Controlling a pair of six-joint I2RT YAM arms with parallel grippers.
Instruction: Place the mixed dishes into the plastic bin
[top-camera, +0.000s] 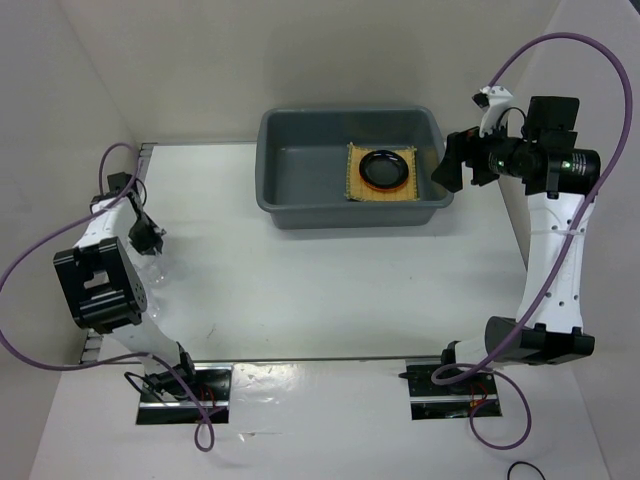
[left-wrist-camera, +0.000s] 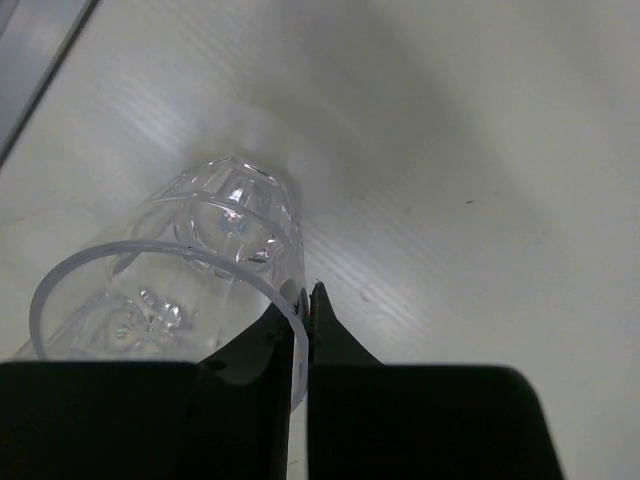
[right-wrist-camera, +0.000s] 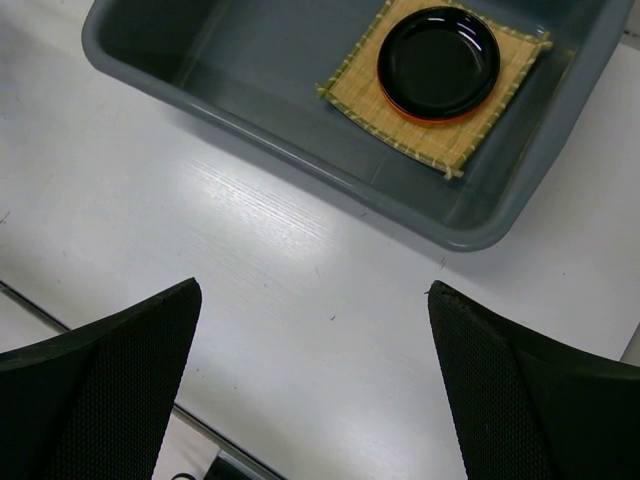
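Note:
I should next raise the cup in my left gripper, then lower it over the bin's side into the empty space (top-camera: 309, 172) inside, beside the bamboo mat.
A small clear plastic cup (left-wrist-camera: 200, 270) stands on the white table at the far left. My left gripper (left-wrist-camera: 308, 295) is shut on its rim, one finger inside and one outside the wall. From above, the left gripper (top-camera: 148, 240) sits over the faint cup (top-camera: 152, 268). The grey plastic bin (top-camera: 300, 165) stands at the back centre. Inside it lies the tan bamboo mat (right-wrist-camera: 470, 135), with a round black plate (right-wrist-camera: 438, 60) on top that shows an orange edge. My right gripper (right-wrist-camera: 312, 290) hangs open and empty over the table just outside the bin's right end (top-camera: 455, 160).
The side wall runs close to the left arm. A metal rail (top-camera: 143, 150) edges the table's left side, also visible in the left wrist view as a rail (left-wrist-camera: 30, 50). The bin's left half (top-camera: 295, 170) holds nothing. Cables loop over both arms.

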